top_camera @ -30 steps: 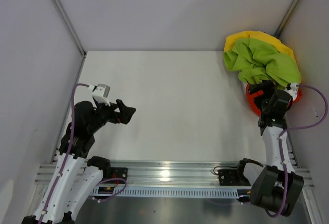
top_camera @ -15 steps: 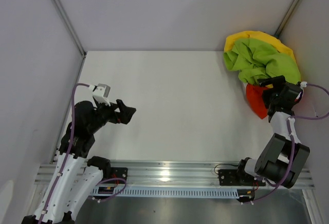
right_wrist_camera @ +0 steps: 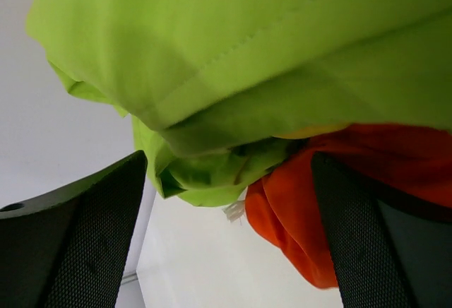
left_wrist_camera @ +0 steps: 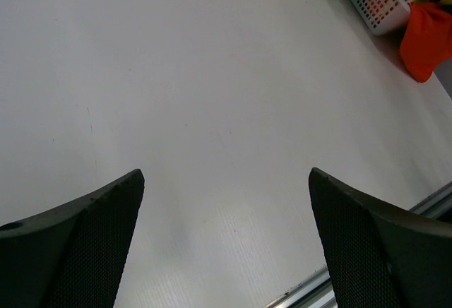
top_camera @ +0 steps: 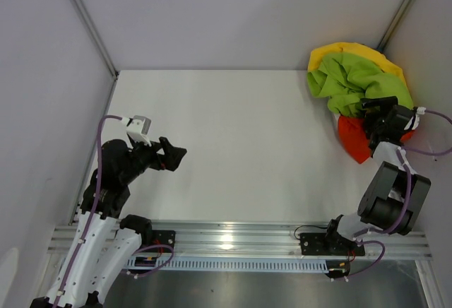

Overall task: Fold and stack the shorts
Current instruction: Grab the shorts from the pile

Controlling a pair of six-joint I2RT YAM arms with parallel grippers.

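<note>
The lime-green shorts top the pile, so the robot will next move its right gripper outward onto the near fold of these shorts.
The lime-green shorts (top_camera: 353, 78) lie crumpled on top of a pile in the table's back right corner. The orange-red shorts (top_camera: 351, 135) hang out from under them on the near side. My right gripper (top_camera: 369, 104) is open at the seam between the two, nothing between its fingers. In the right wrist view the lime-green shorts (right_wrist_camera: 247, 54) fill the top and the orange-red shorts (right_wrist_camera: 332, 202) hang at the right, with a bit of the white basket (right_wrist_camera: 235, 211) between them. My left gripper (top_camera: 173, 156) hovers open over bare table at the left, empty (left_wrist_camera: 224, 181).
A yellow cloth (top_camera: 339, 50) lies at the back of the pile. A perforated white basket (left_wrist_camera: 371, 1) shows under the clothes in the left wrist view. White walls close in the table at left, back and right. A metal rail (top_camera: 233, 241) runs along the near edge.
The right arm has swung its open gripper away from the near side of the orange-red shorts and up to the edge of the lime-green pair. The left arm has not moved.
</note>
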